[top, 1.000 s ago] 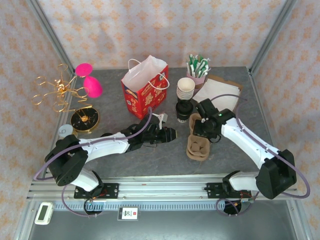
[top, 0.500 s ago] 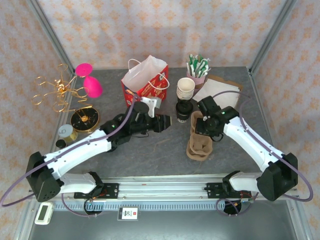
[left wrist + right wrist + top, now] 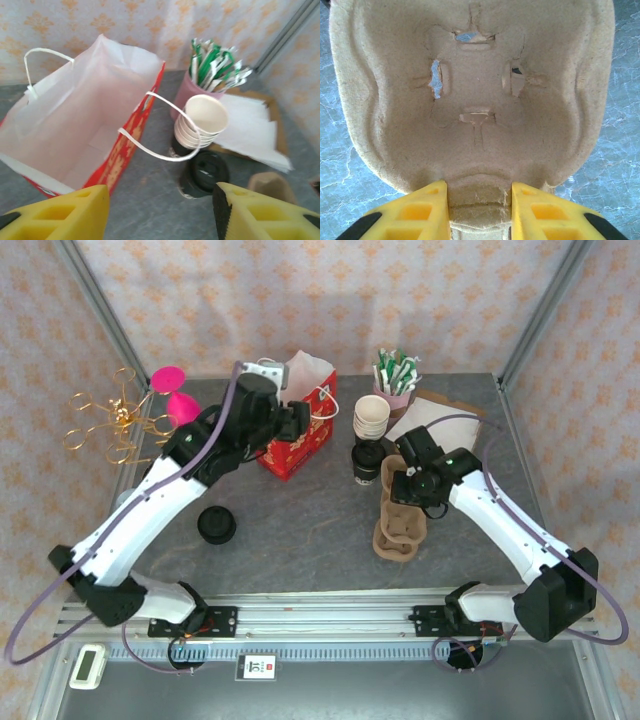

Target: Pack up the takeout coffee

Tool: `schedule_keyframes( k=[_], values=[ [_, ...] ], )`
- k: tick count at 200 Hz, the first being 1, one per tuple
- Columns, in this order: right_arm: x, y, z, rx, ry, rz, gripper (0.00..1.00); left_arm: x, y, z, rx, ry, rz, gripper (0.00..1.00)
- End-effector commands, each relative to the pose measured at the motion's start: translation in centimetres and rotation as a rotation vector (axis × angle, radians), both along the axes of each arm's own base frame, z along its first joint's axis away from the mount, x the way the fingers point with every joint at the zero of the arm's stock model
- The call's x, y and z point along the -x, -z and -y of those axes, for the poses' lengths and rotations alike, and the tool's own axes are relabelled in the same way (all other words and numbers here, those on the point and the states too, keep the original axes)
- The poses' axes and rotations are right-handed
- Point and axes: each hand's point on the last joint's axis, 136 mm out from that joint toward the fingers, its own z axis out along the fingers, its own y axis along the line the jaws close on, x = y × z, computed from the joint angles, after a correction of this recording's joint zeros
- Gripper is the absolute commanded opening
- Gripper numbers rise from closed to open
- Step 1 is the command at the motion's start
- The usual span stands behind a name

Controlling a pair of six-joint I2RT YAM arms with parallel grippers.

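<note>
The bag's opening gapes with room for a finger inside, so my left gripper tips downward next and lowers astride the bag's rim by the paper cups.
The red paper bag (image 3: 298,430) stands open at the back; its white inside (image 3: 75,125) is bare. My left gripper (image 3: 300,418) hovers beside the bag's rim, its yellow fingers (image 3: 55,215) open with nothing between them. A black lid (image 3: 215,525) lies alone on the table at the left. The brown cardboard cup carrier (image 3: 398,525) sits right of centre, and my right gripper (image 3: 410,492) is shut on its middle ridge (image 3: 479,200). Its cup wells (image 3: 475,90) hold nothing. A stack of white paper cups (image 3: 200,122) and a black cup with a black lid (image 3: 205,172) stand right of the bag.
A pink cup of green packets (image 3: 397,375) and napkins on a brown tray (image 3: 440,425) sit at the back right. A gold wire stand (image 3: 110,420) and pink objects (image 3: 178,400) occupy the back left. Metal frame posts bound the table.
My left arm rose and swung back from the table's middle to the red bag, and its jaws opened. A black lid now lies on the table at the left. The right gripper kept its hold.
</note>
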Motion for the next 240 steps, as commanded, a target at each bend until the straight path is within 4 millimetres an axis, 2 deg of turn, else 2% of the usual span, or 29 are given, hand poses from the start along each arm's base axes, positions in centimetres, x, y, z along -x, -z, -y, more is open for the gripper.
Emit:
schedule_keyframes(
  k=[1, 38, 58, 91, 107, 135, 148, 150, 153, 170, 209, 240],
  values=[
    [-0.5, -0.7, 0.5, 0.020, -0.004, 0.029, 0.30, -1.3, 1.9, -0.8, -0.195, 0.024, -0.061, 0.62],
    [-0.6, -0.9, 0.8, 0.030, 0.004, 0.040, 0.30, -4.2, 4.0, -0.3, -0.282, 0.018, -0.140, 0.63],
    [-0.5, -0.8, 0.6, 0.022, -0.001, 0.035, 0.30, -5.5, 5.4, -0.9, -0.334, -0.012, -0.180, 0.63],
    [-0.6, -0.9, 0.6, 0.015, -0.002, 0.045, 0.30, -7.0, 6.8, -1.0, -0.376, -0.032, -0.209, 0.63],
    [-0.7, -0.8, 0.6, 0.015, -0.001, 0.045, 0.30, -7.6, 8.1, -0.7, -0.383, -0.012, -0.242, 0.62],
    [-0.7, -0.6, 0.3, 0.005, -0.011, 0.044, 0.30, -8.7, 8.8, -1.3, -0.403, -0.044, -0.256, 0.57],
    [-0.7, -0.6, 0.4, 0.003, -0.011, 0.043, 0.29, -9.0, 8.7, -1.2, -0.376, -0.027, -0.261, 0.52],
    [-0.8, -0.6, 0.3, 0.002, -0.010, 0.044, 0.29, -9.3, 9.7, -1.0, -0.384, -0.022, -0.281, 0.51],
    [-0.8, -0.6, 0.3, 0.003, -0.012, 0.045, 0.29, -9.5, 10.1, -0.9, -0.382, -0.018, -0.289, 0.50],
    [-1.0, -0.8, 0.3, -0.001, -0.013, 0.052, 0.29, -9.7, 10.5, -0.6, -0.377, -0.010, -0.304, 0.42],
    [-1.3, -0.7, 0.5, 0.011, -0.018, 0.057, 0.29, -9.9, 10.3, 0.0, -0.351, 0.003, -0.313, 0.19],
    [-1.4, -0.9, 0.8, 0.011, -0.015, 0.066, 0.28, -8.9, 9.8, 0.4, -0.282, -0.006, -0.344, 0.11]
  ],
)
